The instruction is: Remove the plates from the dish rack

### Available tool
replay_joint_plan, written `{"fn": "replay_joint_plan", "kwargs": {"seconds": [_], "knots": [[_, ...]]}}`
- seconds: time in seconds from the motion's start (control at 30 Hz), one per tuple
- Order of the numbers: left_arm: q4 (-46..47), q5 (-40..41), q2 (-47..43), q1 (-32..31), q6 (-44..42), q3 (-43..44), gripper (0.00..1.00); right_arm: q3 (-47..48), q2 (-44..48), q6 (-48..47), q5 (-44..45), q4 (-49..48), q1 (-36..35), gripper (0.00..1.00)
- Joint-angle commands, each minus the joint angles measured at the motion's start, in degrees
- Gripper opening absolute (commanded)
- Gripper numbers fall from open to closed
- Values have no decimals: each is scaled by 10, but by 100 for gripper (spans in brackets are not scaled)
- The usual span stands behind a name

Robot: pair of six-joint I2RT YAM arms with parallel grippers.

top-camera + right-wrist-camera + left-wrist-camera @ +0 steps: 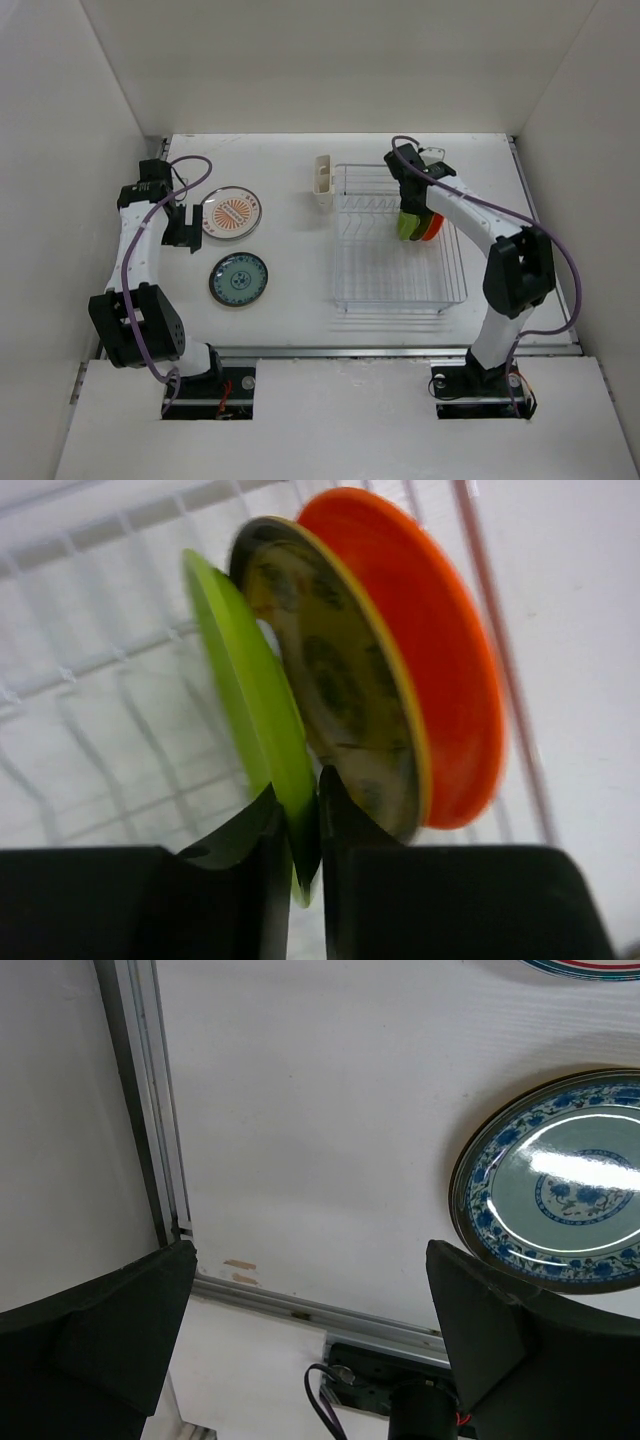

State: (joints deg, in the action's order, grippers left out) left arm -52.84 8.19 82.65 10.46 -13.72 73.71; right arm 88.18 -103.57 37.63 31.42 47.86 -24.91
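The right gripper lifts the lime green plate above the rack (398, 290) next, swings and turns it over the uncovered teal patterned plate, then goes down to open.
The wire dish rack (398, 290) stands right of centre. Three plates stand on edge in it: a lime green plate (250, 695), a yellow patterned plate (340, 680) and an orange plate (440, 660). My right gripper (305, 830) is shut on the rim of the lime green plate; in the top view it (410, 205) is over the rack. A white plate with orange centre (232, 213) and a teal patterned plate (238, 279) lie flat on the table at the left. My left gripper (183, 228) is open and empty beside them; the teal plate (560, 1185) shows in its view.
A cream plastic cup (322, 181) hangs on the rack's far left corner. White walls close in the table on three sides. A metal rail (160, 1110) runs along the table's left edge. The right arm's purple cable (520, 215) loops over the rack's right side.
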Motion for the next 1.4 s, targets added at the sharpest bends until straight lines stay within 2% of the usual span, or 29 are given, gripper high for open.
{"fn": "replay_joint_plan", "kwargs": {"seconds": [0.0, 0.07, 0.2, 0.37, 0.47, 0.57, 0.6, 0.63, 0.67, 0.7, 0.73, 0.77, 0.83, 0.97, 1.17, 1.23, 1.33, 1.37], "knots": [[-1, 3, -18, -1, -8, -4, 100, 2, 27, 17, -3, -36, 4, 11], [-1, -3, -23, -1, -8, -4, 100, 2, 57, 17, 27, -25, 4, 0], [-6, -14, -23, -1, -8, -4, 100, 46, 96, 1, 77, 33, -8, 0], [-11, -26, -34, -1, -3, -4, 100, 193, 124, -12, 183, 111, -91, 0], [-17, -39, -39, -1, 4, -4, 100, 244, 132, -6, 192, 133, -148, 0], [-17, -45, -39, -1, 9, -4, 100, 216, 152, -28, 116, 47, -196, 0], [-17, -45, -39, -1, 9, -10, 100, 169, 158, -43, -1, 6, -218, 0], [-17, -45, -39, -1, 14, -10, 100, 142, 153, -54, -72, -85, -227, 0], [-17, -45, -39, -1, 20, -10, 100, 117, 145, -61, -144, -132, -235, 0], [-17, -45, -39, -1, 25, -10, 100, 79, 131, -61, -266, -178, -251, 0], [-17, -39, -39, -1, 31, -10, 100, 79, 89, -61, -308, -238, -260, 0], [-17, -39, -39, -1, 39, -10, 100, 84, 60, -53, -337, -250, -270, 0], [-17, -39, -34, -1, 39, -5, 100, 150, -34, -48, -374, -250, -298, 0], [-22, -26, -22, 4, 45, -5, 100, 260, -162, -29, -424, -240, -320, 0], [-16, -26, -28, 4, 40, -18, 100, 270, -233, 10, -457, -276, -320, 0], [-16, -26, -28, 4, 33, -18, 100, 244, -247, 24, -468, -293, -320, 1], [-16, -26, -34, 4, 33, -18, 100, 232, -260, 25, -470, -285, -320, 26], [-16, -26, -34, 4, 33, -13, 100, 232, -260, 25, -464, -279, -320, 43]]}}
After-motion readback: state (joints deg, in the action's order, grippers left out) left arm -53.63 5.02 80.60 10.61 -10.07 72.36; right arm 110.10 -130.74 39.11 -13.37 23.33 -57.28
